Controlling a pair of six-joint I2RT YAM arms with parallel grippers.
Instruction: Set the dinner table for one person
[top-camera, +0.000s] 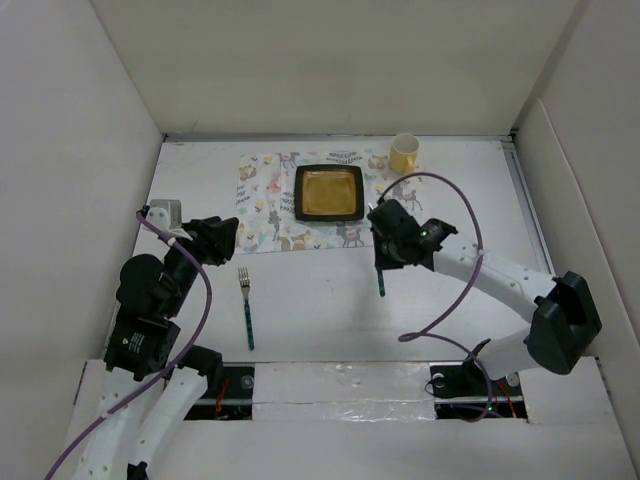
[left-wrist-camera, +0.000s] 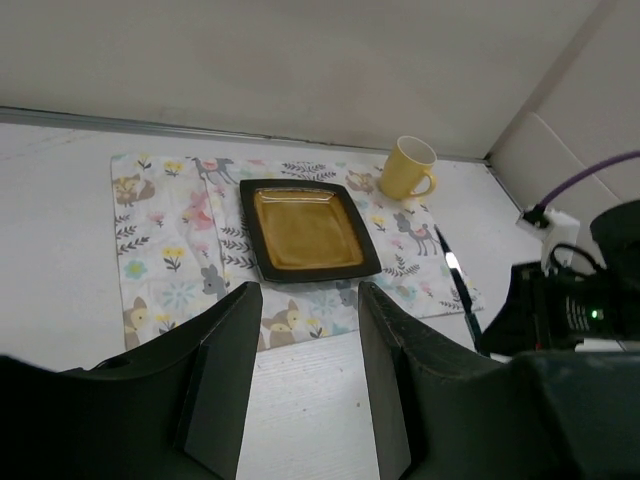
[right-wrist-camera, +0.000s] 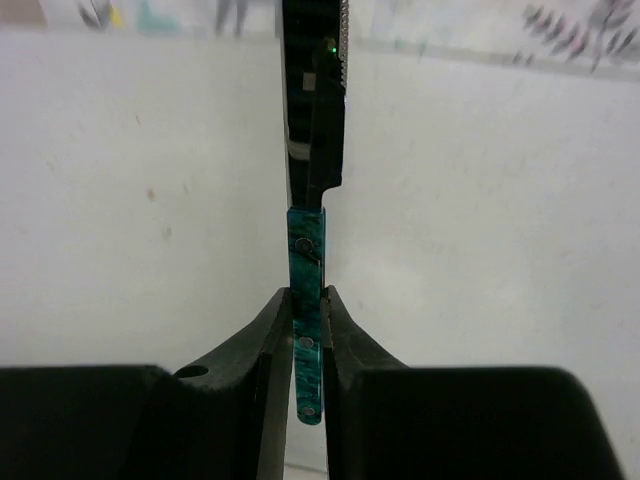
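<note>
The part of the mat (top-camera: 270, 205) beside the plate's mug-side edge is empty, so I will move my right gripper outward and down onto it to release the knife.
The dinner table (top-camera: 320, 310) is a flat white surface with white walls round it. A floral, animal-print mat (top-camera: 270, 205) lies at the back with a square dark plate (top-camera: 328, 193) on it. A yellow mug (top-camera: 404, 153) stands at the mat's far right corner. A teal-handled fork (top-camera: 246, 305) lies on the table in front of the mat. My right gripper (top-camera: 382, 262) is shut on the teal handle of a knife (right-wrist-camera: 306, 290), right of the plate, blade towards the mat. My left gripper (top-camera: 225, 232) is open and empty, at the mat's near left edge.
In the left wrist view the open gripper (left-wrist-camera: 310, 370) faces the plate (left-wrist-camera: 305, 230), the mug (left-wrist-camera: 408, 168) and the mat (left-wrist-camera: 170, 250), with the held knife (left-wrist-camera: 458, 285) at the right. A purple cable (top-camera: 470, 215) loops over the right arm.
</note>
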